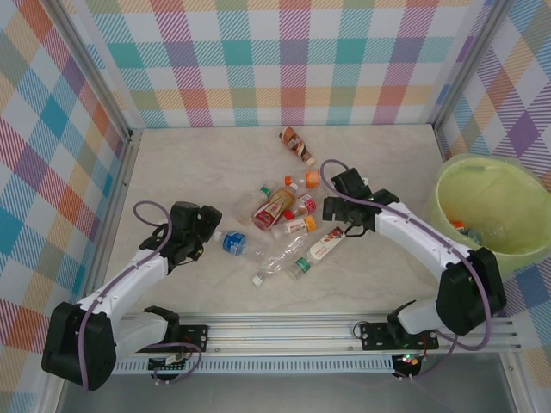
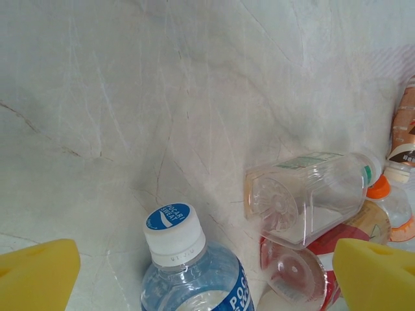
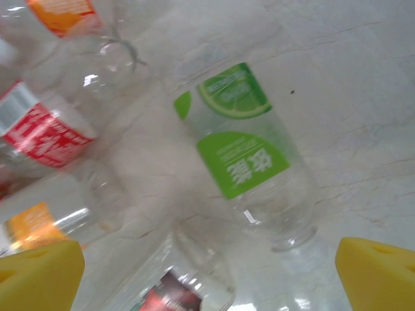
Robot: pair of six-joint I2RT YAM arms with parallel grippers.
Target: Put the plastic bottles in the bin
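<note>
The green-labelled clear bottle [image 3: 245, 154] lies at a slant to my fingers with bare tabletop around it, so my right gripper needs to turn to line up with it next and go down over its label.
Several plastic bottles [image 1: 280, 211] lie in a loose heap mid-table, and one brown bottle [image 1: 297, 144] lies apart at the back. The pale yellow-green bin [image 1: 516, 245] stands at the right edge with a bottle [image 1: 458, 227] inside. My left gripper [image 1: 209, 232] is open at the heap's left side. A blue-labelled, white-capped bottle [image 2: 188, 265] lies between its yellow fingers [image 2: 35, 275], cap pointing toward it. My right gripper [image 1: 334, 208] is open over the heap's right side. A green-labelled clear bottle [image 3: 243, 149] lies ahead of its fingers [image 3: 379, 272], and a red-labelled bottle [image 3: 175, 288] lies between them.
Checked walls close in the table on the left, back and right. A metal rail [image 1: 293, 331] carrying both arm bases runs along the near edge. Bare marbled tabletop [image 1: 405, 163] separates the heap from the bin.
</note>
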